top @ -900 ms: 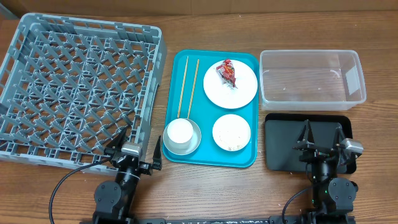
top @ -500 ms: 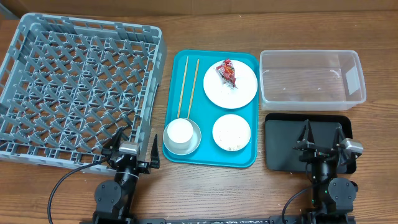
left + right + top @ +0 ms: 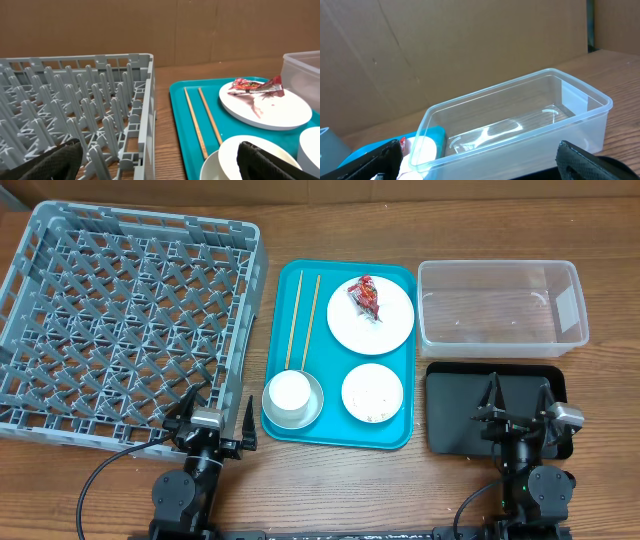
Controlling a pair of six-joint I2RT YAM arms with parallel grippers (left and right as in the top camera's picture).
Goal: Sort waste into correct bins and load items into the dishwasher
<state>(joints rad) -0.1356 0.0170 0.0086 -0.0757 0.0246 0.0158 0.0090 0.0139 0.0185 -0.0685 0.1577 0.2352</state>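
I will move my right gripper to the left in the overhead view next, toward the cup (image 3: 289, 390). I will tilt it down onto the side of the cup's rim that faces the rice.
The grey dish rack (image 3: 130, 310) fills the left. On a teal tray lie the wooden chopsticks (image 3: 300, 320), a large white plate (image 3: 385, 330) with the red-and-white wrapper (image 3: 366, 297), a small white bowl (image 3: 372, 375) with brown food bits (image 3: 376, 405), and a white cup (image 3: 289, 390) inside a pale bowl (image 3: 312, 408). The clear tub (image 3: 500, 305) and black tray (image 3: 460, 405) are at the right. My left gripper (image 3: 217, 410) is open and empty at the rack's near right corner, beside the bowl. My right gripper (image 3: 517, 398) is open and empty over the black tray.
The teal tray (image 3: 340, 430) lies between rack and bins. In the left wrist view the rack wall (image 3: 145, 110), chopsticks (image 3: 197, 120) and wrapper (image 3: 255, 85) lie ahead. In the right wrist view the clear tub (image 3: 520, 125) stands just ahead. A brown cardboard wall closes the back.
My left gripper has shifted slightly to the left near the rack corner. The right arm and all objects stay where they were.
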